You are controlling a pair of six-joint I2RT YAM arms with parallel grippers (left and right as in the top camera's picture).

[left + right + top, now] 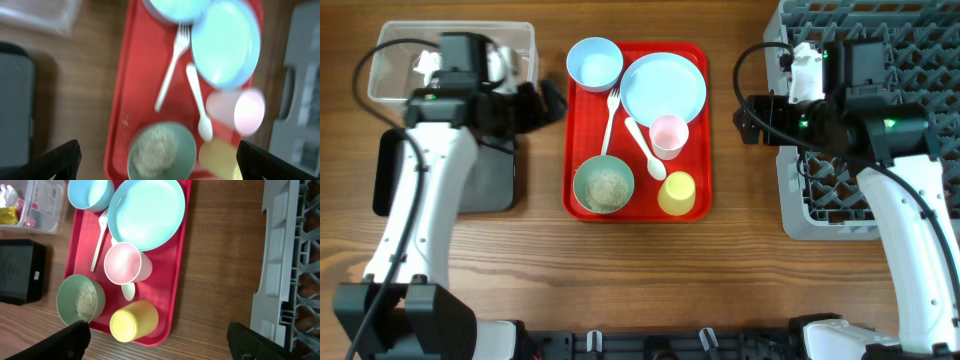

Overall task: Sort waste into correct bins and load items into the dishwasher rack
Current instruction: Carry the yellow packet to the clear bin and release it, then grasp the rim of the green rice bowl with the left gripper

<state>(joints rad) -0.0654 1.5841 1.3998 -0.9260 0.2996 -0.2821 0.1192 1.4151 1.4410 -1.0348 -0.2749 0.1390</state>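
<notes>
I'll move my left gripper over the tray, back, then down onto the green bowl's rim facing the yellow cup (pixel 194 153); bare tray leaves finger room there.
The red tray (pixel 700 60) holds a pale-blue bowl (pixel 595 62), a round plate (pixel 664 88), a white fork (pixel 612 120), a spoon (pixel 645 148), a pink cup (pixel 669 135), a yellow cup (pixel 677 193) and a green bowl of rice (pixel 604 185). My left gripper (pixel 545 103) is open and empty, just left of the tray; its blurred wrist view looks down on the rice bowl (pixel 160 150). My right gripper (pixel 748 115) is open and empty between the tray and the grey rack (pixel 870 200). The clear tub (pixel 390 45) holds white tissue (pixel 425 65) and a yellow wrapper (pixel 7 212).
The black tray (pixel 490 185) lies below the tub, partly under my left arm. In the right wrist view the yellow cup (pixel 132 320) stands at the tray's near corner and the pink cup (pixel 122 262) stands beside the plate (pixel 145 212).
</notes>
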